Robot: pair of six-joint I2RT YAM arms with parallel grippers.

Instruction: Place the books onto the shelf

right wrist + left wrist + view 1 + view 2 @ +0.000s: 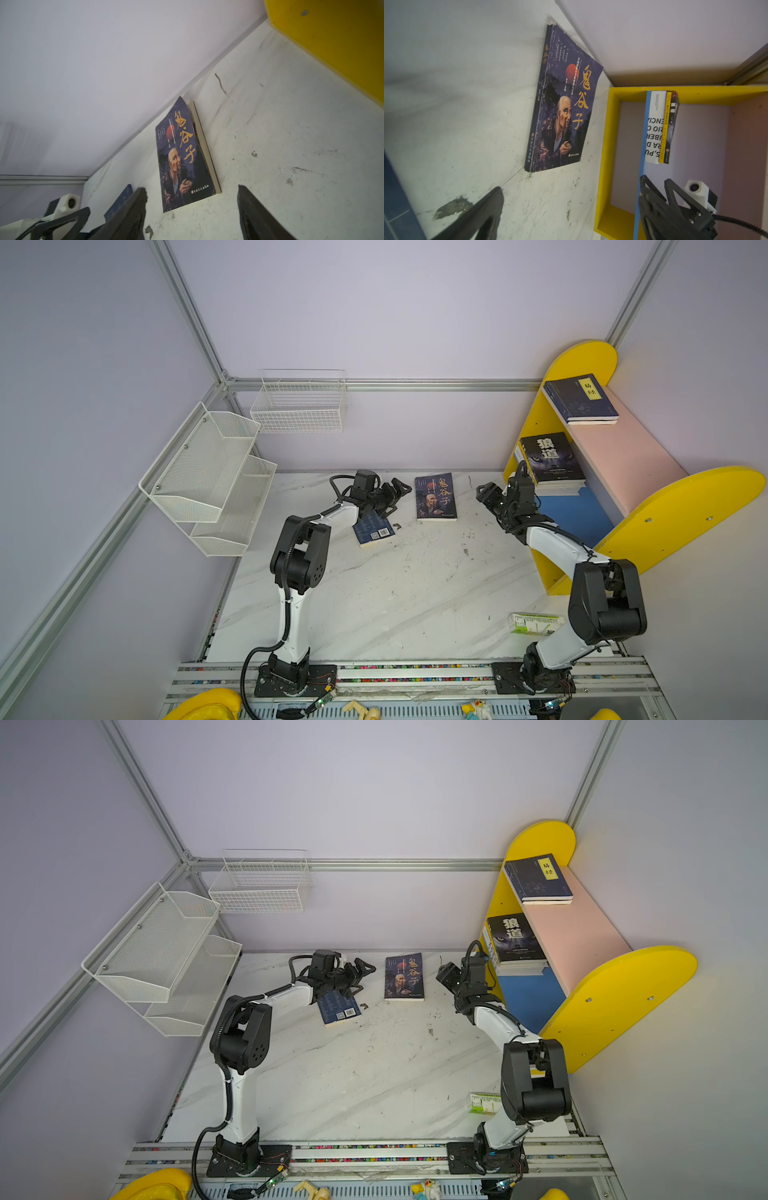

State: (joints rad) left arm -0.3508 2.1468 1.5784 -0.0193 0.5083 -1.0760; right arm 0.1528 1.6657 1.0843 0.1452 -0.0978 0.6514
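Observation:
The left gripper lowers toward the dark book next and brings its open fingers around the spine's near end. The near end of the dark book's spine [417,511] [532,152] faces this gripper.
A dark book with orange Chinese lettering [436,497] [404,977] [562,104] [182,158] lies flat at the back of the table, between both grippers. My left gripper [395,498] [360,978] [569,207] is open, hovering over a navy book [374,531] [340,1009] without holding it. My right gripper [484,493] [444,973] [192,207] is open and empty, just right of the dark book. On the shelf [681,506] [615,986], a navy yellow-labelled book [580,399] lies on the pink board. A stack topped by a black wolf-cover book [552,460] rests on the blue board.
A white mesh tiered rack [212,477] and a white wire basket [299,404] hang on the left and back walls. A small green-and-white box [534,622] lies near the right arm's base. The shelf's yellow side panel stands close behind the right arm.

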